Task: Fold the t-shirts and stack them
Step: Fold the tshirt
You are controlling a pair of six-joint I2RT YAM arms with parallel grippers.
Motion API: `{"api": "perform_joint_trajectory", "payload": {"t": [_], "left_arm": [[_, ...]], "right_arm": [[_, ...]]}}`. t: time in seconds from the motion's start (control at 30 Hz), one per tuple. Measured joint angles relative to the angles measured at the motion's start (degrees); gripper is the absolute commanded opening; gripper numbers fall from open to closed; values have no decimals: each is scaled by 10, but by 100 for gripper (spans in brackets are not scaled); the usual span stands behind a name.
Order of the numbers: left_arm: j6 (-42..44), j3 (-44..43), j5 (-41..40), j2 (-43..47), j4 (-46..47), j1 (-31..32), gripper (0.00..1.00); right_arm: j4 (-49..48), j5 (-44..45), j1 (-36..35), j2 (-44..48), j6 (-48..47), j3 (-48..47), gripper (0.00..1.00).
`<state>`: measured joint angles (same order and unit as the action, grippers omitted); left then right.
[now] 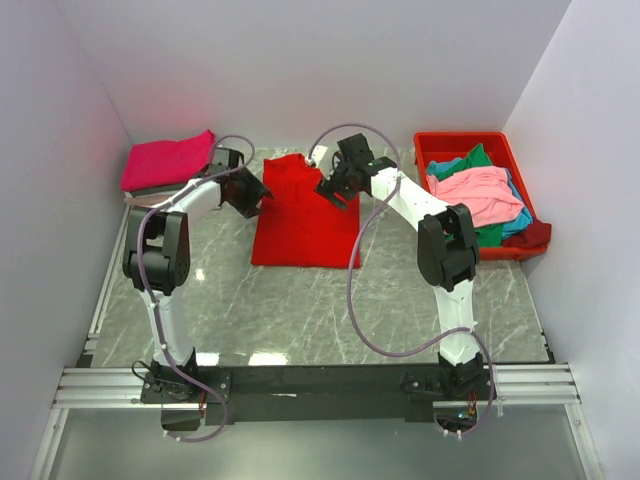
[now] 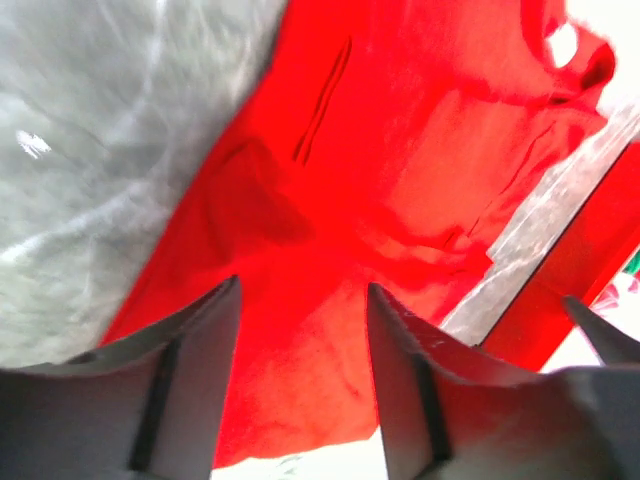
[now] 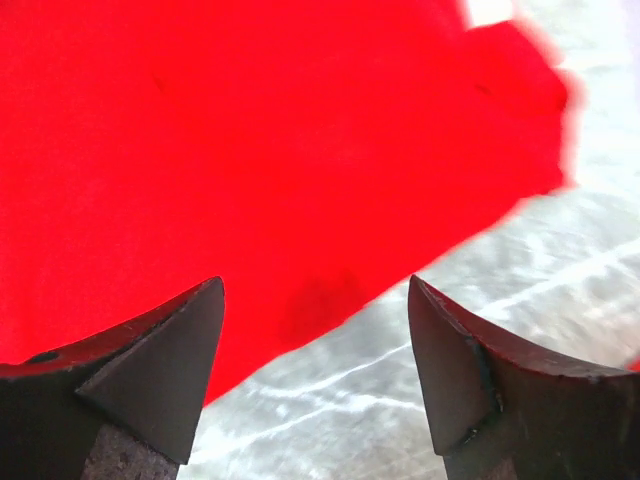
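Note:
The red t-shirt's near corner on the stack side lies flat and uncovered, so my left gripper will next move back and down and close on it.
A large bright red t-shirt (image 1: 303, 215) lies flat in the middle of the table, partly folded into a long shape. My left gripper (image 1: 252, 203) hovers at its upper left edge, open, with red cloth (image 2: 400, 150) showing between and beyond the fingers. My right gripper (image 1: 332, 192) hovers over the shirt's upper right edge, open, with the shirt's edge (image 3: 250, 150) and bare table below it. A folded magenta t-shirt (image 1: 168, 160) tops a small stack at the far left. Pink (image 1: 480, 192), green (image 1: 470, 160) and teal shirts lie in the bin.
A red plastic bin (image 1: 465, 142) stands at the far right against the wall. White walls close in the back and both sides. The marble tabletop (image 1: 300, 310) stretches in front of the red shirt towards the arm bases.

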<state>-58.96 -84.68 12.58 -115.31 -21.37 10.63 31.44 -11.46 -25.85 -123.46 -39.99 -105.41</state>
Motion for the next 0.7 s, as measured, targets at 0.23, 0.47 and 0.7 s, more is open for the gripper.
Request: {"api": "perform_joint_trajectory", "payload": {"t": [0.23,0.47,0.7], "left_arm": [[63,-45,3,14,12,-26,62],[114,111,24,213,35,-23,63],[-1,412,10,412,52,7,64]], "right_arm": [[-62,27,14,15,80,7,75],[48,-160,24,148,-62,136,74],[-60,-92,-94,319,-90,452,80]]}}
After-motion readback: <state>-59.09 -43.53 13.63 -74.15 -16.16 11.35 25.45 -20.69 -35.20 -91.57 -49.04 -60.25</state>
